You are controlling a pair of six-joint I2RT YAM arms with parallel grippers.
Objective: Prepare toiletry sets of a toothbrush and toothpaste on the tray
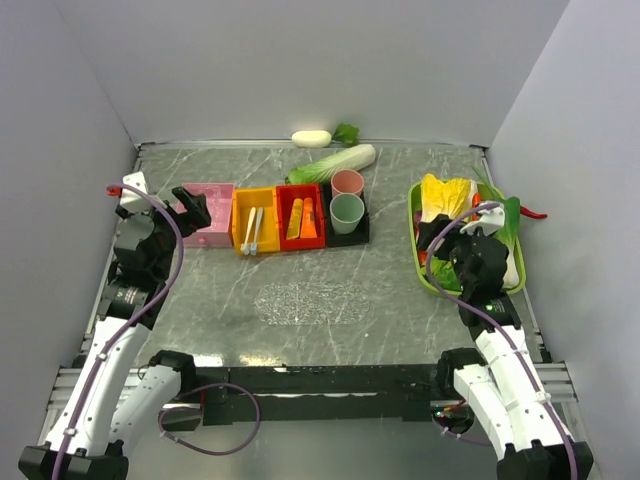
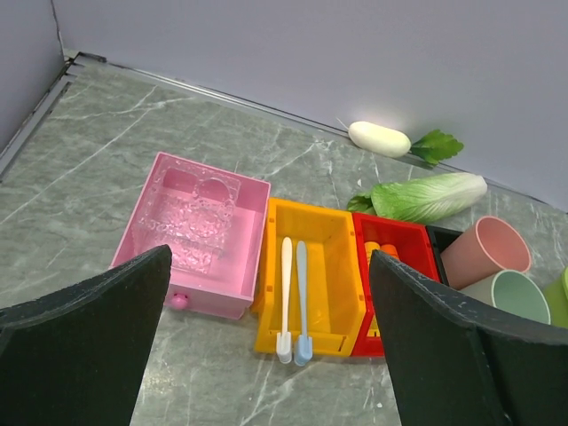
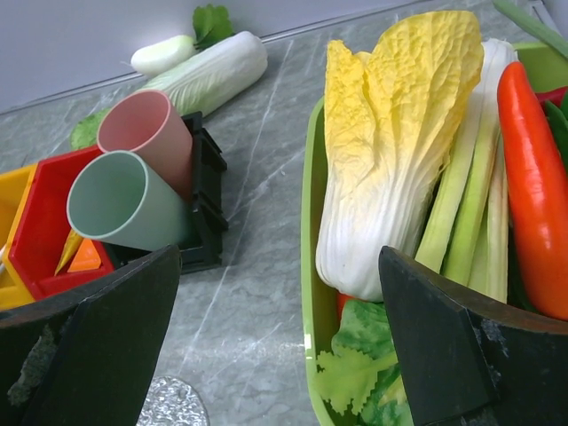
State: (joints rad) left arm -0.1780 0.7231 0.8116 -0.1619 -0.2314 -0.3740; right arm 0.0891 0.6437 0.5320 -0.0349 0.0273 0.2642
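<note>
I should move my right gripper left in the top view next, down onto the green cup's clear rim facing the vegetable tray.
Two toothbrushes (image 1: pixel 251 230), one white (image 2: pixel 286 293) and one pale blue (image 2: pixel 302 297), lie side by side in a yellow bin (image 2: pixel 342 232). One yellow and one orange toothpaste tube (image 1: pixel 301 218) stand in the red bin (image 1: pixel 284 225) beside it; the wrist views show only their ends (image 2: pixel 383 252) (image 3: pixel 84 257). The clear speckled tray (image 1: pixel 312 302) lies flat at the table's centre with nothing on it, and one corner (image 3: pixel 173 404) shows in the right wrist view. My left gripper (image 1: pixel 192 208) (image 2: pixel 269 257) hangs open above the pink and yellow bins. My right gripper (image 1: pixel 438 245) (image 3: pixel 280 257) is open over the vegetable tray's left rim.
A pink bin (image 1: pixel 212 213) sits left of the yellow one. A pink cup (image 1: pixel 347 183) and a green cup (image 1: pixel 346 212) stand in a black holder (image 1: pixel 350 238). A green vegetable tray (image 1: pixel 420 258) fills the right side. A cabbage (image 1: pixel 335 163) and white radish (image 1: pixel 311 138) lie by the back wall.
</note>
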